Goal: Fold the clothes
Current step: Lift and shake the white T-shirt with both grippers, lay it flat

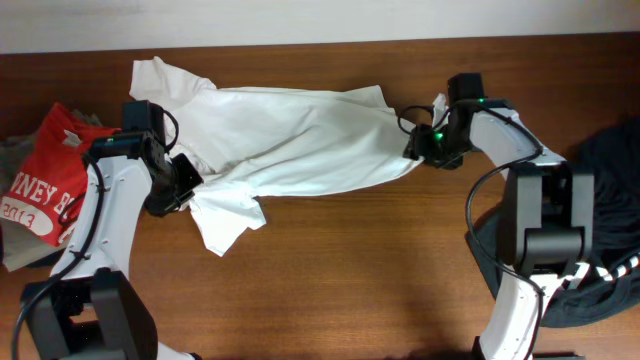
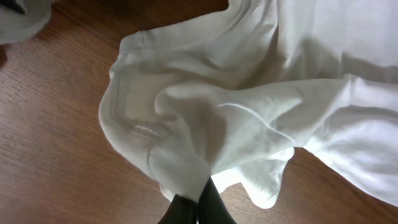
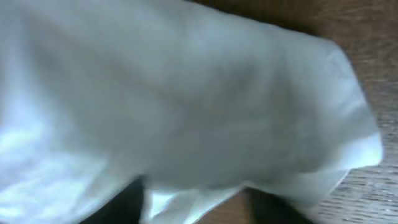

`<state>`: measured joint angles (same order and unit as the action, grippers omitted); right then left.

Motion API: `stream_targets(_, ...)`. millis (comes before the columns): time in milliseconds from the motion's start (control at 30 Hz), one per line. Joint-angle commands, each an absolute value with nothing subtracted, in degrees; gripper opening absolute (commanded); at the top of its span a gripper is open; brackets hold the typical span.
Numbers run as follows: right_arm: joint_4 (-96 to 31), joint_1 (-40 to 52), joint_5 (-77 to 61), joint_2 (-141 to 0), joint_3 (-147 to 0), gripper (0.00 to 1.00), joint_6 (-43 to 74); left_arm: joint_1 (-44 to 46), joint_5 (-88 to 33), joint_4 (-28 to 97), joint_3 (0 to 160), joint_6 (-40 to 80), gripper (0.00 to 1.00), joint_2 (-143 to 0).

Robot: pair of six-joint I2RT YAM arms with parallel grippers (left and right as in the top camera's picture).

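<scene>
The shirt's far layer (image 1: pixel 220 128) lies outward of my left gripper. Next, my left gripper should lift, carry the fold outward, then lower and release it on that layer.
A white T-shirt (image 1: pixel 300 140) lies stretched out across the wooden table between both arms. My left gripper (image 1: pixel 187 182) is at the shirt's left end. In the left wrist view its fingers (image 2: pixel 198 202) are shut on a bunched fold of the shirt (image 2: pixel 249 112), just below the collar. My right gripper (image 1: pixel 418 146) is at the shirt's right end. In the blurred right wrist view its two dark fingers (image 3: pixel 196 205) stand wide apart, with the white cloth (image 3: pixel 186 93) draped over and between them.
A red printed shirt (image 1: pixel 45 185) lies on a grey cloth (image 1: pixel 20 250) at the left edge. A black garment (image 1: pixel 610 190) is heaped at the right edge. Bare wood (image 1: pixel 340 270) stretches in front of the shirt.
</scene>
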<state>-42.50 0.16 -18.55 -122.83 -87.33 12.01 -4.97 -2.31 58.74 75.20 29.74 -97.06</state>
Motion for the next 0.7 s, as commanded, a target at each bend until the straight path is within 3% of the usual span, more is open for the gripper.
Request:
stream_targets(0,-41.93,0.71,-14.02,-123.26,-86.35,0.20,12.99,-4.86,-1.69,58.81,75.13,28.99,0.01,-95.77)
stream_targets(33,-41.93,0.60,-12.56,-123.26,-86.35,0.04,12.95,-4.86,-1.69,58.81,75.13,28.99,0.01,-95.77)
stream_targets(167,-45.19,-1.89,-10.24,-121.97,-88.88,0.04,12.93,-4.86,-1.69,58.61,75.13,28.91,0.00,-95.77)
stream_targets(300,-57.74,-4.25,-9.98,-110.41,-99.63,0.04,7.55,-4.86,-10.22,57.82,81.30,16.99,0.00,-94.41)
stream_targets(500,-67.59,-4.27,-5.04,-89.25,-111.79,0.04,7.51,-4.67,-13.98,59.44,102.61,9.08,0.00,-81.95)
stream_targets(667,-67.77,-4.25,3.51,-78.19,-120.22,0.04,7.01,-4.78,-12.82,56.69,108.55,9.10,0.00,-71.24)
